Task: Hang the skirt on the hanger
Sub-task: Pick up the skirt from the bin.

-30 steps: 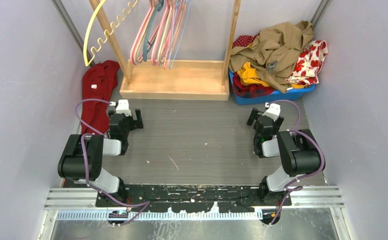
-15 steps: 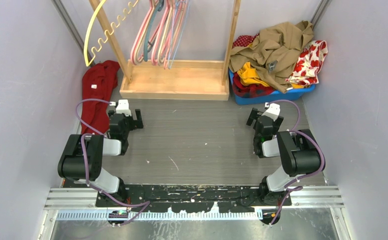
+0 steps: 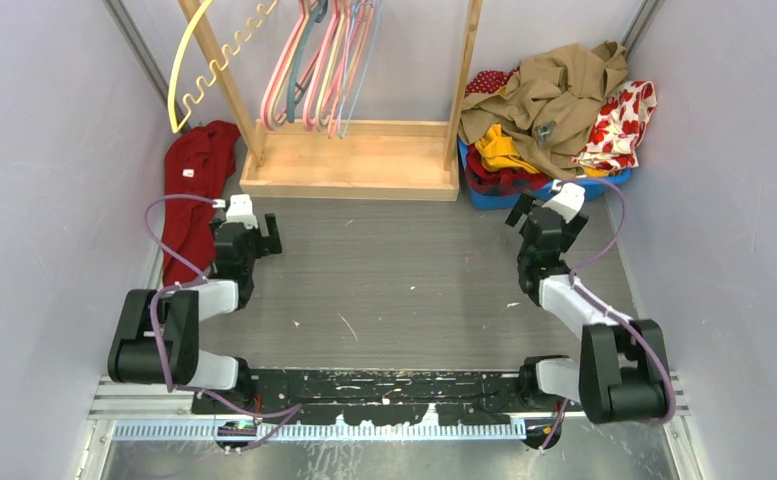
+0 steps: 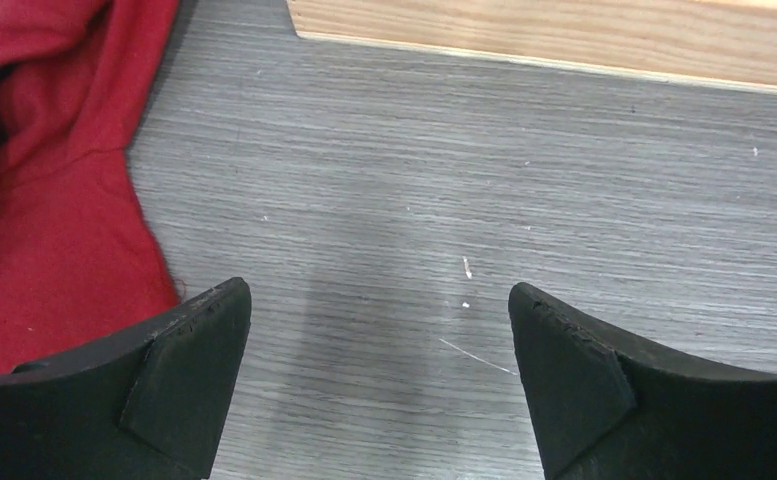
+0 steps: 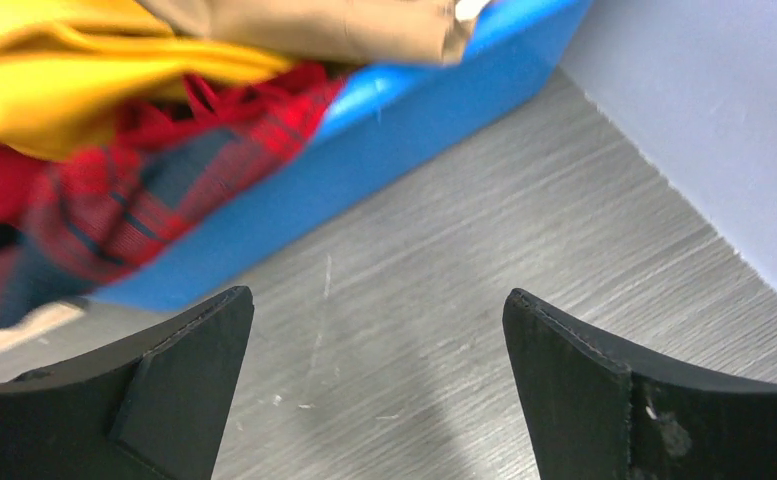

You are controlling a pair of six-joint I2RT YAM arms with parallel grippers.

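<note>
The robot's right gripper will next go up and outward over the bin's front side, then down onto the tan garment's middle (image 3: 547, 122), because the garment lies uncovered on top of the pile.
A red garment (image 3: 192, 195) lies crumpled on the floor at the left wall; its edge shows in the left wrist view (image 4: 49, 200). More clothes fill a blue bin (image 3: 539, 190) at the back right. I cannot tell which piece is the skirt. Several pastel hangers (image 3: 319, 60) hang on the wooden rack (image 3: 354, 160). My left gripper (image 3: 247, 235) (image 4: 376, 290) is open over bare floor, just right of the red garment. My right gripper (image 3: 544, 222) (image 5: 376, 295) is open over the floor, just short of the bin's front wall (image 5: 364, 150).
A yellow wavy hanger (image 3: 189, 75) leans on the rack's left post. A tan garment (image 3: 549, 90) tops the bin pile, with a red-and-white floral piece (image 3: 619, 125) on its right. Grey walls close in on both sides.
The right arm has lifted its gripper higher above the floor. The left gripper has risen slightly. Both stay open.
</note>
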